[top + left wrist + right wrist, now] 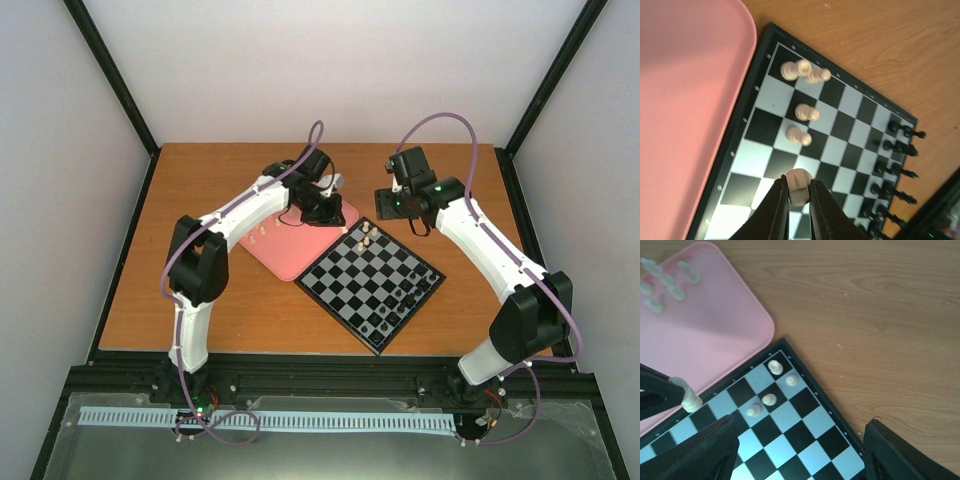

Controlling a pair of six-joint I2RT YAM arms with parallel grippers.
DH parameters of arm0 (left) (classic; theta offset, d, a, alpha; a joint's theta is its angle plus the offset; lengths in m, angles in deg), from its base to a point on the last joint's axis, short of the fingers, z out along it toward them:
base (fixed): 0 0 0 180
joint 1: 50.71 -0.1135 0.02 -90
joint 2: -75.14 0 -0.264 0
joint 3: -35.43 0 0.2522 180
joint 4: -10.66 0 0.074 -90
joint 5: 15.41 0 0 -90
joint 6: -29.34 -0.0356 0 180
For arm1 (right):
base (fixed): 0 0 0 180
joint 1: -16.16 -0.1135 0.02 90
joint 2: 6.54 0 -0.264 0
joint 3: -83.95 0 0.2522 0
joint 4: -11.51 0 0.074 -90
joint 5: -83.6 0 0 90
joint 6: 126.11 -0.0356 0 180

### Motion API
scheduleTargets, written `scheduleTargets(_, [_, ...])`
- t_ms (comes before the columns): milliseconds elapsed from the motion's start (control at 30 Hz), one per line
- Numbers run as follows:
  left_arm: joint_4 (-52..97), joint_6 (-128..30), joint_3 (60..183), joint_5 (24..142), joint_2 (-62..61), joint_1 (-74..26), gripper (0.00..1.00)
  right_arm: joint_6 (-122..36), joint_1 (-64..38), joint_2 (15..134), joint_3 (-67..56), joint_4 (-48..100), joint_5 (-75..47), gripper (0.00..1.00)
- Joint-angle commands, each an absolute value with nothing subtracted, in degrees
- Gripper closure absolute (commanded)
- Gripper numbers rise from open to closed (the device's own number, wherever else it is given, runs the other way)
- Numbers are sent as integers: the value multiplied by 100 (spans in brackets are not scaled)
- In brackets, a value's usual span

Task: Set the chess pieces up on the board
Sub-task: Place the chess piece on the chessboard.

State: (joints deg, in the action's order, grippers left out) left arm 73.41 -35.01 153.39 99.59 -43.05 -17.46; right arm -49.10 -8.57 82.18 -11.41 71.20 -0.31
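My left gripper will cross to the board's empty white square beside the corner chess piece, below and right in the top view, then lower and release.
The board (345, 278) lies at the table's middle, a corner pointing at me. Several cream chess pieces (366, 235) stand at its far corner; they also show in the left wrist view (806, 113) and in the right wrist view (769, 400). More cream pieces (260, 233) stand on the pink tray (290, 255). My left gripper (325, 210) is shut on a cream piece (800, 186) and holds it above the board's left edge (747, 107); that piece also shows in the right wrist view (688, 399). My right gripper (800, 455) is wide open and empty, high above the board's far corner.
Small black pieces (395, 305) stand in rows along the board's near right side, and show in the left wrist view (900, 150). The pink tray (715, 325) touches the board's far left side. Bare wood table (200, 190) surrounds both. Black frame posts stand at the table's corners.
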Motion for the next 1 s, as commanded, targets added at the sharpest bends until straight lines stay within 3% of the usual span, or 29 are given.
scheduleTargets(0, [6948, -3797, 15821, 9178, -4639, -1606, 99, -5054, -725, 8070, -932, 6720, 464, 31])
scheduleTargets(967, [6065, -3780, 15851, 8155, -5379, -1008, 99, -4641, -190, 8017, -363, 6421, 586, 29])
